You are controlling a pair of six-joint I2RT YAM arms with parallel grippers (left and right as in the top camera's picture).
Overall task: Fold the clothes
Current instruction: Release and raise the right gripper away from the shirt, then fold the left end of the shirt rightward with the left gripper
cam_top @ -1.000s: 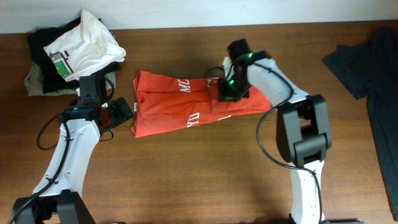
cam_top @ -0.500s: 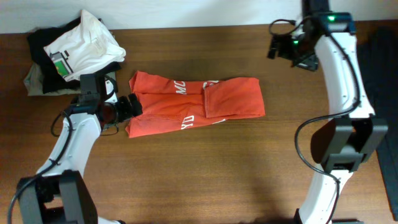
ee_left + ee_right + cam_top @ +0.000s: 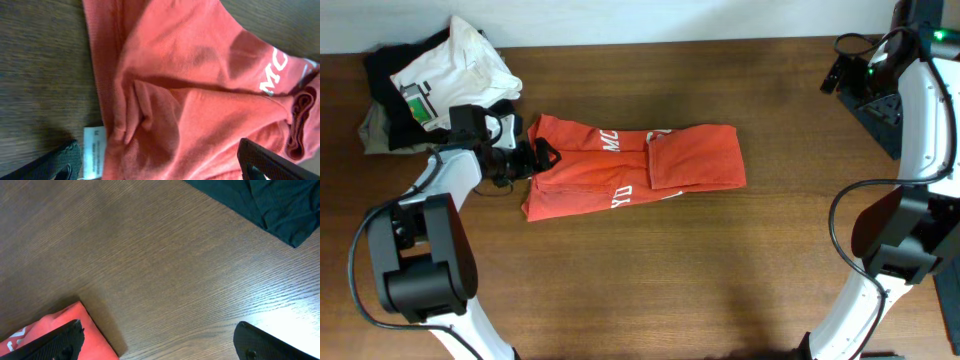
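Note:
The shirt end with the bunched cloth beside the white neck label is below my left gripper's open fingers, so I will lower that gripper onto the cloth next and close it.
The clothes are one red-orange T-shirt (image 3: pixel 635 168) lying partly folded in the middle of the table, with white lettering showing. My left gripper (image 3: pixel 542 158) is open at the shirt's left edge. In the left wrist view the shirt (image 3: pixel 200 90) fills most of the frame, with bare wood at the left and top right and its white neck label (image 3: pixel 94 145) beside my left finger; the gripper (image 3: pixel 160 170) straddles bunched cloth without pinching it. My right gripper (image 3: pixel 838 76) is open, raised at the far right, away from the shirt. Its wrist view shows only a corner of the shirt (image 3: pixel 45 330) behind the gripper (image 3: pixel 160 347).
A white T-shirt with a green-black print (image 3: pixel 455 70) lies on a pile of dark clothes at the back left. Dark garments (image 3: pixel 920 100) cover the table's right edge, and one dark garment (image 3: pixel 260 205) shows in the right wrist view. Bare wood lies in front of the shirt.
My right gripper opened, let go of the shirt's folded right part and swung up to the far right. My left gripper moved in onto the shirt's left edge.

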